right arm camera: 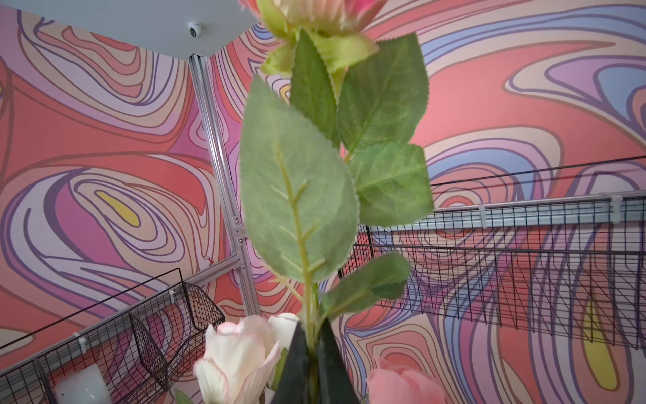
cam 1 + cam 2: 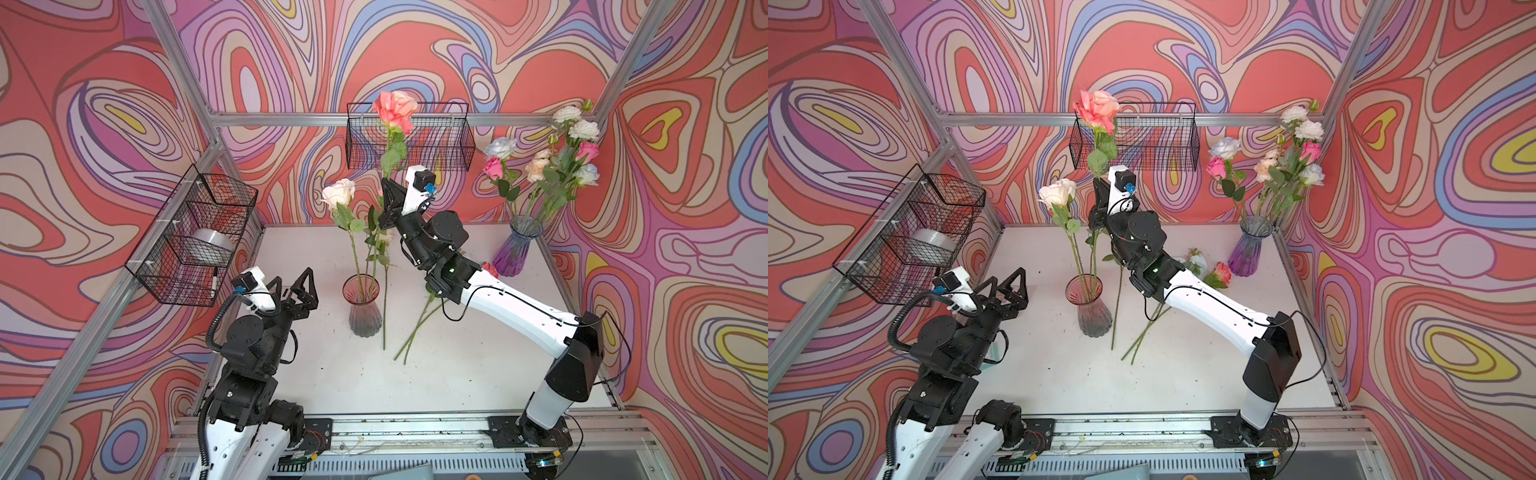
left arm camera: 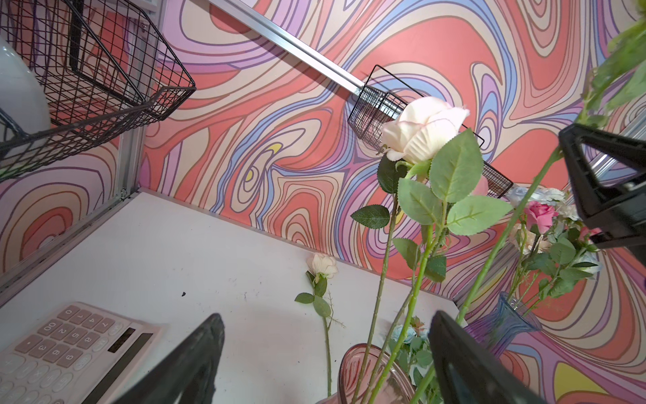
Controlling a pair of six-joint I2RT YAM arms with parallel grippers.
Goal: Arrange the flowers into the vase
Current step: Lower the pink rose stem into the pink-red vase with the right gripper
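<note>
The pink glass vase's opening (image 2: 362,289) is below my right gripper, so my right gripper should move down next with the upright coral rose and release its stem inside that opening.
A pink glass vase (image 2: 361,305) (image 2: 1094,305) (image 3: 370,377) stands mid-table with a white rose (image 2: 338,193) (image 2: 1057,193) (image 3: 423,127) in it. My right gripper (image 2: 388,203) (image 2: 1100,199) (image 1: 311,335) is shut on the stem of a tall coral rose (image 2: 395,108) (image 2: 1098,108), which it holds upright. That stem's lower end goes down into the vase. My left gripper (image 2: 297,291) (image 2: 1007,291) (image 3: 327,318) is open and holds nothing, left of the vase. Other flowers (image 2: 415,328) (image 2: 1223,272) lie on the table under the right arm.
A purple vase (image 2: 517,249) (image 2: 1250,245) with several flowers (image 2: 552,162) stands at the back right corner. Wire baskets hang on the left wall (image 2: 195,237) and back wall (image 2: 409,137). A pink calculator (image 3: 70,346) lies by the left gripper.
</note>
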